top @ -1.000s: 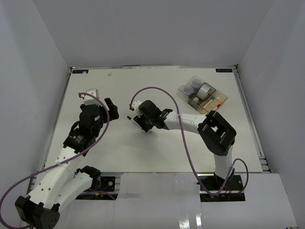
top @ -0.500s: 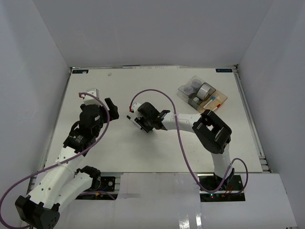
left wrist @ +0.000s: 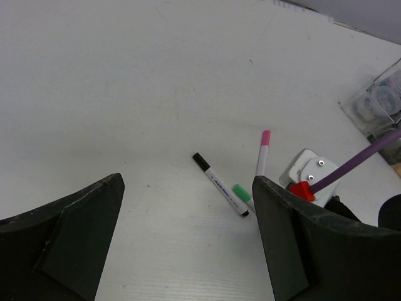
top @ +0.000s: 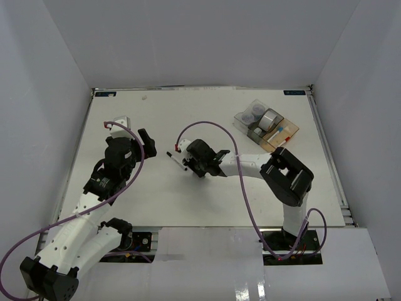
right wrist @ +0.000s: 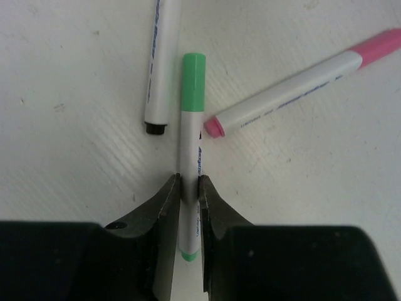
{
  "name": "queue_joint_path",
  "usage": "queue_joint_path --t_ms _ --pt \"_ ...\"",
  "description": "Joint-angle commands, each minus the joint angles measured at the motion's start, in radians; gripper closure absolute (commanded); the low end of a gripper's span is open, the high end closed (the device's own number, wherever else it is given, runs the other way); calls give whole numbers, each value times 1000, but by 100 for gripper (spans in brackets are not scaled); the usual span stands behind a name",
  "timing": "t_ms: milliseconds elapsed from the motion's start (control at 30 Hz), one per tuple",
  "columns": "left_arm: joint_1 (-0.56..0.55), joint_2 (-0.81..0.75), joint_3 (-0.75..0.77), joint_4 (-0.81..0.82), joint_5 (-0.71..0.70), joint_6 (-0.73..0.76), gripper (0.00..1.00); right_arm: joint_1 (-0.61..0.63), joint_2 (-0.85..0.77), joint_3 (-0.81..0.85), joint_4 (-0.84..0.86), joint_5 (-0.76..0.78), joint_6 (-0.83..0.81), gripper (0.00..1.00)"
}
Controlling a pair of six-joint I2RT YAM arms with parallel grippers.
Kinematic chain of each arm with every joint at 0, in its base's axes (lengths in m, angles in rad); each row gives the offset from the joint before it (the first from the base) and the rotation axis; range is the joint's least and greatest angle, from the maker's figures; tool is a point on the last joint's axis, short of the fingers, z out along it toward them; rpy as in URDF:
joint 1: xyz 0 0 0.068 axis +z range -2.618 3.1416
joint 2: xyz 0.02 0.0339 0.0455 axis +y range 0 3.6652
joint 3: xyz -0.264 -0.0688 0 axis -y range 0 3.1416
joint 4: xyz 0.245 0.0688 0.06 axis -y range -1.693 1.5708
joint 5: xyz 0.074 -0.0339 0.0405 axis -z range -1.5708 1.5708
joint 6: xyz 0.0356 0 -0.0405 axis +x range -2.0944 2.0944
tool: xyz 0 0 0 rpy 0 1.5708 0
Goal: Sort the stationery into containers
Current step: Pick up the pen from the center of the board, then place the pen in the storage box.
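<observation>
I will next raise my right gripper and carry this green-capped marker to the right in the top view, over the amber bin that holds markers. I will release it there.
Three markers lie together mid-table. In the right wrist view my right gripper (right wrist: pixel 189 188) is shut on the green-capped marker (right wrist: pixel 191 125), which rests on the table. A pink-capped marker (right wrist: pixel 301 81) lies to its right and a black-capped marker (right wrist: pixel 160 63) to its left. In the top view the right gripper (top: pixel 188 164) sits beside the black-capped marker (top: pixel 175 160). My left gripper (top: pixel 145 143) is open and empty, left of the markers. The joined bins (top: pixel 266 125) stand at the back right.
The clear bin holds purple-lidded tubs (top: pixel 249 116), the grey bin a tape roll (top: pixel 270 119), the amber bin markers (top: pixel 280 133). White walls enclose the table. The right arm's purple cable (top: pixel 207 124) arcs above the markers.
The right gripper has shifted slightly over the marker cluster, first left, then back right. The left arm has not moved.
</observation>
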Motion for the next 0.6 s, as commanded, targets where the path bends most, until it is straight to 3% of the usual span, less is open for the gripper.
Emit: queue_joint_path --t_ms 0,167,400,567 --pt "6 -1 -6 13 11 3 5 3 -61 -99 -70 25 -9 85" --pt "6 6 -6 14 16 3 5 3 -154 -175 -85 16 0 86" --pt "6 14 -6 13 20 1 6 -3 -407 -219 -93 89 22 92" --pt "6 19 -6 14 25 0 6 -93 -553 -230 -88 183 34 92"
